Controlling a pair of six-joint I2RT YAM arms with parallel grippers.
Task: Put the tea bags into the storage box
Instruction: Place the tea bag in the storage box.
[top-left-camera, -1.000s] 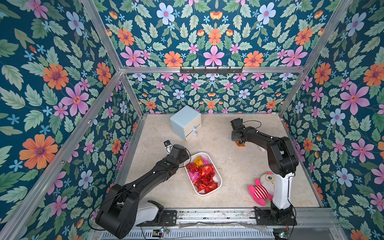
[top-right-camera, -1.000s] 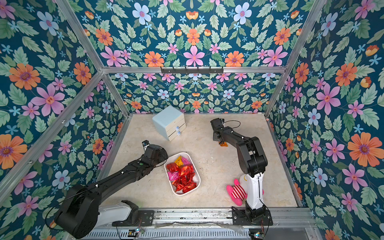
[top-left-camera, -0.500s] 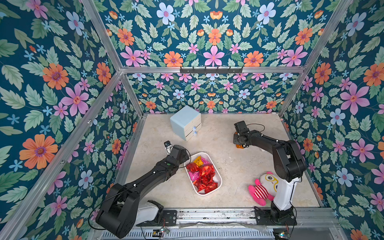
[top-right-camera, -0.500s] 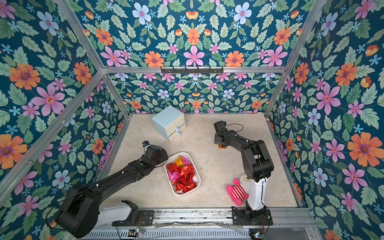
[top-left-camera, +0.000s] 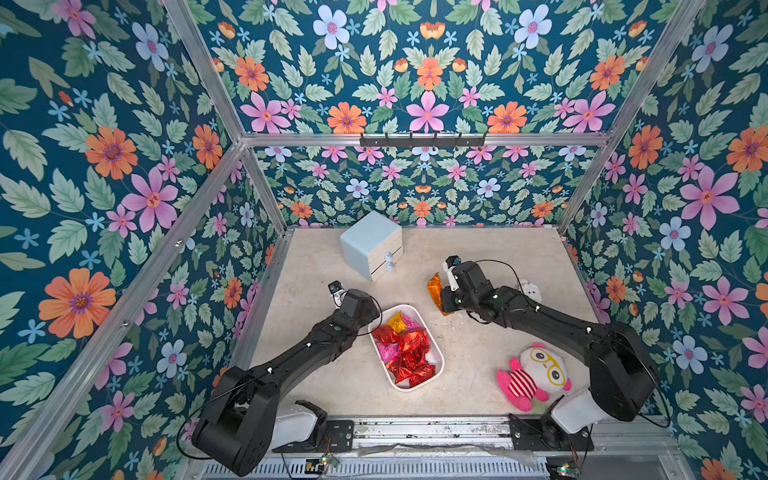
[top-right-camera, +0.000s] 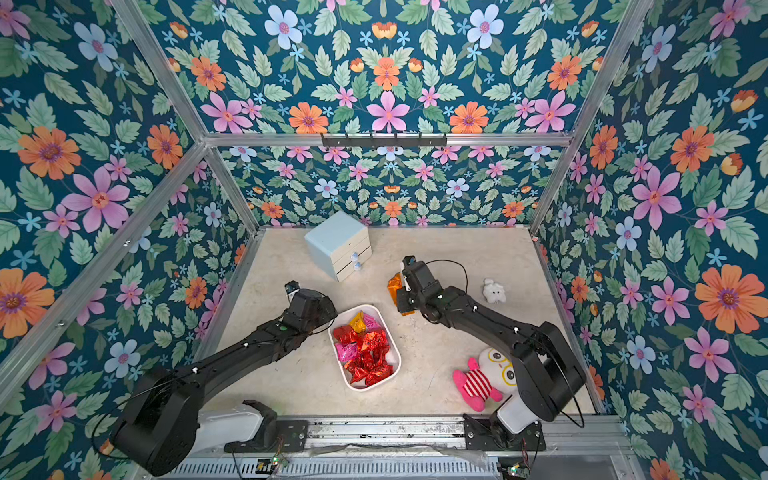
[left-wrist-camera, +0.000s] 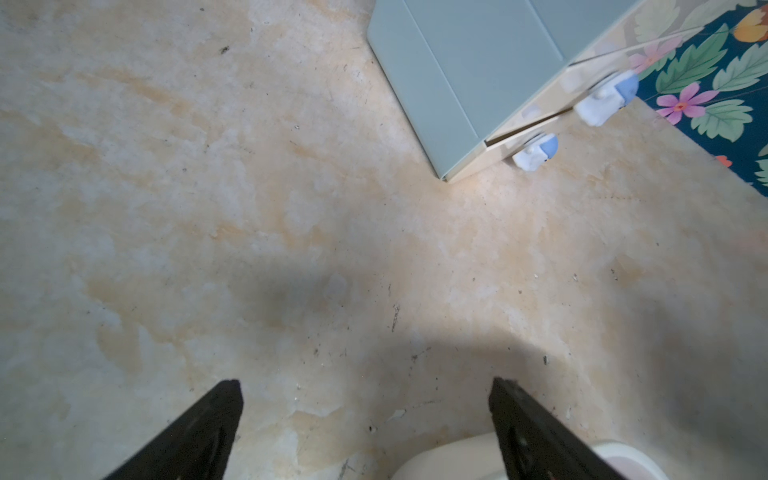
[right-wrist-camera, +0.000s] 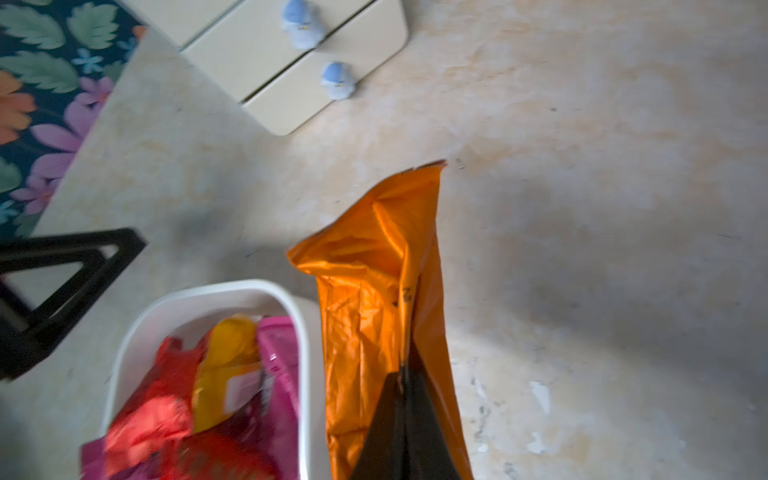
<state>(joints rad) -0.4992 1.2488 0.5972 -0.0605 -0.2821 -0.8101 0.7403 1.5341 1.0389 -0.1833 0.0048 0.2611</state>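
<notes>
The robot's right gripper will next bring the orange tea bag back over the box's rim and down onto the red tea bags, which lie below and back, and let it go there.
The white storage box (top-left-camera: 419, 386) (top-right-camera: 365, 388) lies at the front middle of the table and holds several red, pink and yellow tea bags (top-left-camera: 409, 349) (top-right-camera: 365, 349). My right gripper (right-wrist-camera: 405, 365) is shut on an orange tea bag (right-wrist-camera: 374, 270) (top-left-camera: 435, 289) (top-right-camera: 394, 286). That tea bag hangs above the table just beyond the box's far right end, outside the rim (right-wrist-camera: 305, 332). My left gripper (left-wrist-camera: 365, 386) stands open over bare table by the box's far left corner (left-wrist-camera: 457, 457), with nothing between its fingers.
A pale blue drawer unit (top-left-camera: 371, 243) (left-wrist-camera: 478, 62) stands at the back left. A pink-and-white plush toy (top-left-camera: 534, 376) lies front right by the right arm's base. A small white plush (top-right-camera: 493, 291) lies right of the right arm. Flowered walls enclose the table.
My right gripper shut on the orange tea bag, lifted it and carried it left and nearer, toward the storage box. The left arm has not moved.
</notes>
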